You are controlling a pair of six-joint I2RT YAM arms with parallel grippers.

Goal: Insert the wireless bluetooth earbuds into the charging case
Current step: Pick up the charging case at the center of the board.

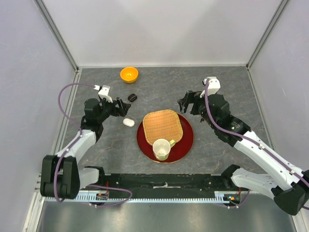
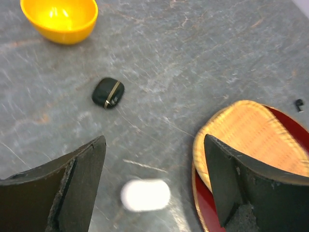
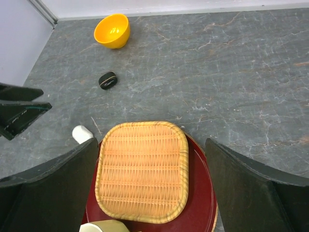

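Note:
I need to move my open left gripper outward and down around the sides of the black case (image 1: pixel 132 97) (image 2: pixel 108 93), because it lies closed on the tabletop beyond my fingers.
A white pill-shaped charging case (image 1: pixel 128 122) lies shut on the grey table left of the red plate. It shows blurred in the left wrist view (image 2: pixel 145 195) and at the edge of the right wrist view (image 3: pixel 82 134). A black case with a gold seam (image 1: pixel 132 97) lies shut behind it (image 2: pixel 108 93) (image 3: pixel 107 80). No loose earbuds show; a tiny black speck (image 2: pixel 299 104) past the plate is too small to identify. My left gripper (image 1: pixel 120 109) (image 2: pixel 153 142) is open and empty just above the white case. My right gripper (image 1: pixel 184 103) (image 3: pixel 152 143) is open and empty above the plate's far right side.
A red round plate (image 1: pixel 186 145) holds a square wicker tray (image 1: pixel 162 126) and a pale cup (image 1: pixel 161 149). An orange bowl (image 1: pixel 129 74) stands at the back left. Grey walls close in the table on three sides.

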